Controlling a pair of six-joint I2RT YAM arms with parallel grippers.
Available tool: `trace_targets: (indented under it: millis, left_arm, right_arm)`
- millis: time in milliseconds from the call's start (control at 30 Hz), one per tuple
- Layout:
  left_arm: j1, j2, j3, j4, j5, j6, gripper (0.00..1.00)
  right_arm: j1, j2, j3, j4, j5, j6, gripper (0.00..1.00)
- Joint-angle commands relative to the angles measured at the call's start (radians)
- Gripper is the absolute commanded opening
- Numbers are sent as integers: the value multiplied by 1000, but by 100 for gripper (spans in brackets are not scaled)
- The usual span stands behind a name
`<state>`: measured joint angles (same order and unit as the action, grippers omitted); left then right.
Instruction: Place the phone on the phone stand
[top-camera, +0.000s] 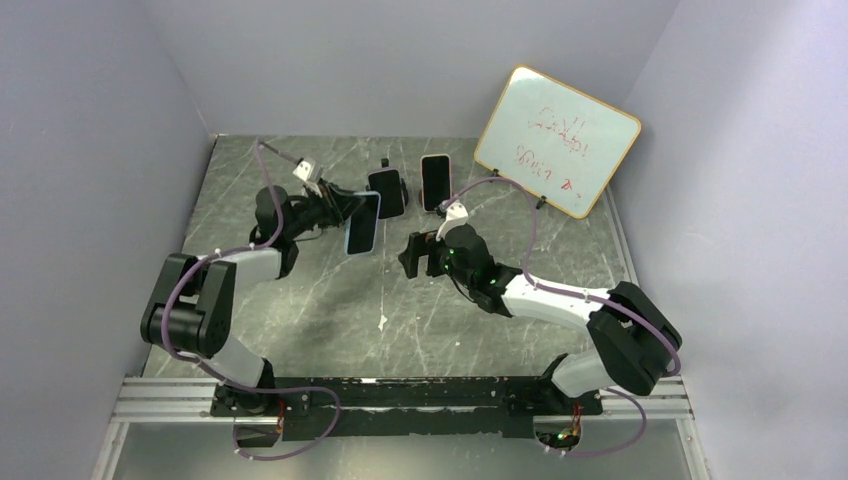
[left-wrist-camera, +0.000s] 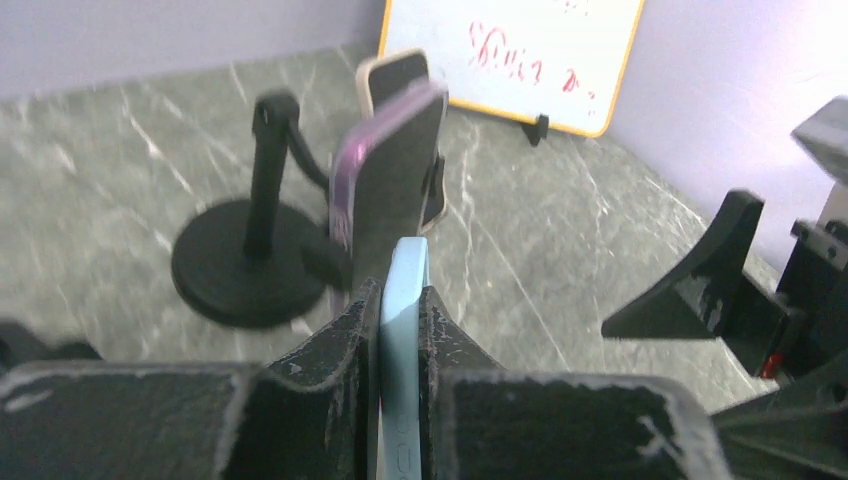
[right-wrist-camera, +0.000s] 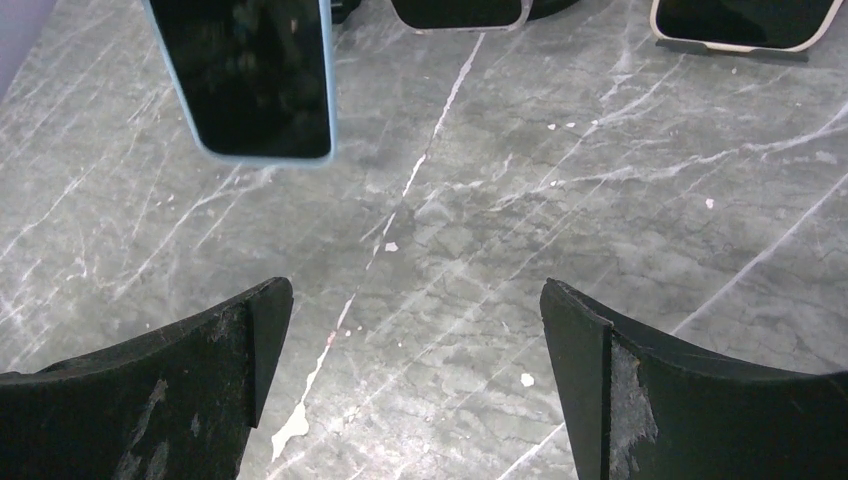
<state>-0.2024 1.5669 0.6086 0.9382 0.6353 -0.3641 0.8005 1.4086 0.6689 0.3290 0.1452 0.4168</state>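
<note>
The purple-edged phone (left-wrist-camera: 392, 175) fills its phone stand, so my left gripper will next move outward, left in the top view, onto the other black phone stand and release.
My left gripper (top-camera: 350, 212) is shut on a light-blue phone (top-camera: 362, 224) and holds it on edge above the table, screen toward the right arm. In the left wrist view the phone's edge (left-wrist-camera: 404, 285) sits between the fingers (left-wrist-camera: 355, 330). Just beyond it stands a black phone stand (left-wrist-camera: 243, 262) with a round base and an upright post. A purple-edged phone (left-wrist-camera: 392, 175) leans at that stand. My right gripper (top-camera: 415, 252) is open and empty over bare table (right-wrist-camera: 415, 330). The blue phone (right-wrist-camera: 255, 75) hangs ahead of it to the left.
A cream-cased phone (top-camera: 435, 182) stands upright right of the purple-edged one (top-camera: 386, 192). A whiteboard (top-camera: 556, 140) with red scribbles leans at the back right. Grey walls close in on both sides. The marble table (top-camera: 330, 310) stretches toward the arm bases.
</note>
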Motion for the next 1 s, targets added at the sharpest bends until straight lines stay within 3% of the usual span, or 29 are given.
trace_targets:
  millis: [0, 167, 267, 467, 600, 967]
  left_arm:
    - [16, 11, 176, -14, 95, 65, 5]
    - [49, 20, 311, -120, 159, 146, 5]
    - [111, 21, 317, -46, 190, 100, 5]
    - [258, 66, 233, 357, 234, -152, 5]
    - [310, 198, 184, 873, 232, -395, 5]
    - [295, 338, 307, 898, 293, -357, 5]
  right_arm:
    - [-9, -9, -7, 21, -12, -3, 100]
    - [-12, -13, -6, 20, -30, -12, 100]
    - [-13, -15, -5, 19, -37, -14, 100]
    - [-14, -7, -2, 21, -52, -17, 100]
    - [-14, 6, 2, 28, -57, -18, 100]
    - [-18, 73, 37, 40, -95, -9, 100]
